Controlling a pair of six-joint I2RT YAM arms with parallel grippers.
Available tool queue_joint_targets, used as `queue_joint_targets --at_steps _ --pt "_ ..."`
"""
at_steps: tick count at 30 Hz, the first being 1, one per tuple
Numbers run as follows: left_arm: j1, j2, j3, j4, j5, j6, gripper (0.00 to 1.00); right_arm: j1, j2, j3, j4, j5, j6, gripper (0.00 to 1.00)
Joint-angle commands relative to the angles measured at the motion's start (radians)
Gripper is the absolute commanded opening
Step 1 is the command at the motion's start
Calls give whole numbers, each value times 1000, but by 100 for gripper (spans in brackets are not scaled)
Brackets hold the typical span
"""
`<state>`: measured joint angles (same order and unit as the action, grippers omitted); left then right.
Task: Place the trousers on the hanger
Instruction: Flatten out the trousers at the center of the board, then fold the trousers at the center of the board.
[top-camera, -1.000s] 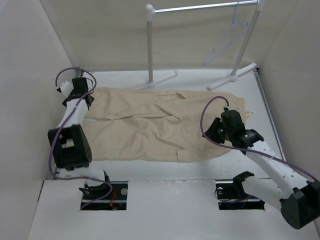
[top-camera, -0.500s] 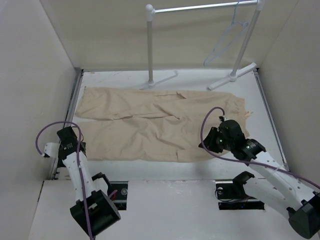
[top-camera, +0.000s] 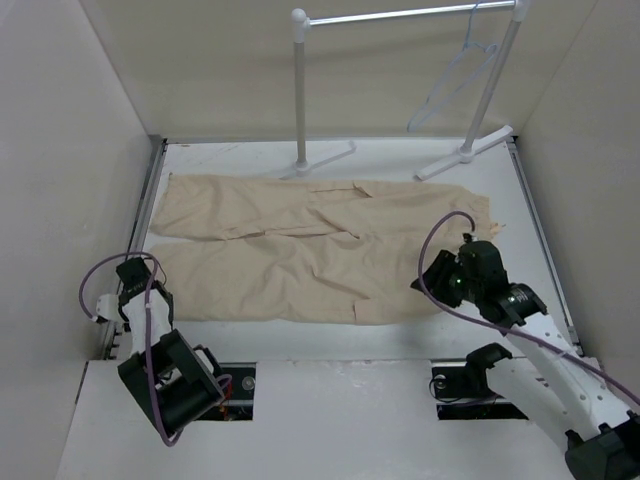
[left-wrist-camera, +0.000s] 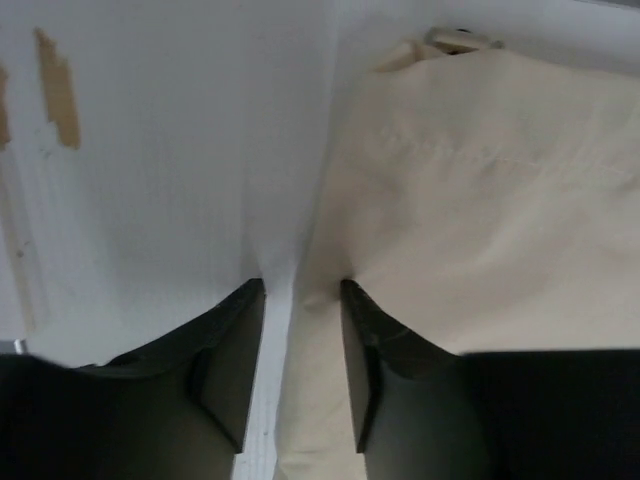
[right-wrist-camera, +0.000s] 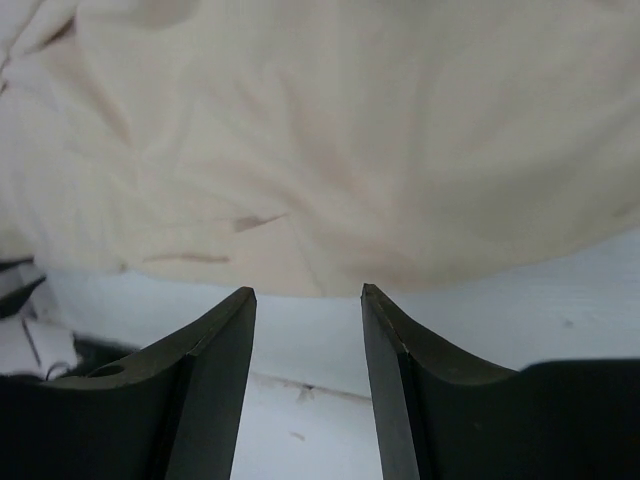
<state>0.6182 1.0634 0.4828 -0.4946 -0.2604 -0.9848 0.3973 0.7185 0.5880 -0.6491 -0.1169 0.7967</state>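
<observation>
My right gripper shifts right in the top view and down to the near waist corner of the trousers next, since its fingers have bare table between them.
The beige trousers (top-camera: 300, 250) lie flat across the white table (top-camera: 400, 345), waist to the right, two legs to the left. The pale hanger (top-camera: 452, 85) hangs on the rail at the far right. My left gripper (top-camera: 138, 268) is at the near-left leg end. In the left wrist view it (left-wrist-camera: 302, 290) is open, low, with the trousers' (left-wrist-camera: 480, 200) edge between its jaws. My right gripper (top-camera: 433, 283) is above the near-right part of the trousers, short of the waist edge. In the right wrist view it (right-wrist-camera: 308, 292) is open and empty, with the trousers' (right-wrist-camera: 350, 150) near edge just ahead.
A white tube rack (top-camera: 299, 90) stands at the back, its feet (top-camera: 325, 158) touching the trousers' far edge. Side walls close in on the left (top-camera: 80, 180) and right (top-camera: 590, 180). A raised white ledge (top-camera: 330, 420) with arm slots runs along the near side.
My left arm swung from the far-left corner of the trousers down to the near-left leg end. My right gripper drew back toward the near right, still above the trousers.
</observation>
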Motion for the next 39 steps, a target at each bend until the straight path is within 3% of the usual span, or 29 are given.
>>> queue_joint_targets --at_steps 1,4,9,15,21,23,27,29,32,39 --pt "-39 6 -6 82 -3 -6 25 -112 -25 50 -110 147 -7 53" --pt "-93 -54 -21 65 -65 1 12 -215 -15 85 -208 281 24 55" --pt "-117 -128 -27 22 -111 -6 5 -341 57 104 -264 398 61 55" --pt "-169 -91 23 50 -123 -9 3 -525 270 96 -66 361 42 52" --pt "-182 -78 34 68 -114 -18 2 -505 444 116 77 361 93 43" --pt "-182 -83 48 61 -122 -15 2 -502 475 116 72 371 105 36" --pt "-182 -94 76 47 -123 -9 0 -507 466 79 86 384 119 11" --pt "-174 -109 92 28 -128 -8 0 -509 447 87 82 393 110 5" --pt "-179 -112 123 27 -143 -6 0 -510 420 119 57 399 104 0" --pt "-208 -88 293 -7 -151 -5 0 -499 314 234 -12 407 113 0"
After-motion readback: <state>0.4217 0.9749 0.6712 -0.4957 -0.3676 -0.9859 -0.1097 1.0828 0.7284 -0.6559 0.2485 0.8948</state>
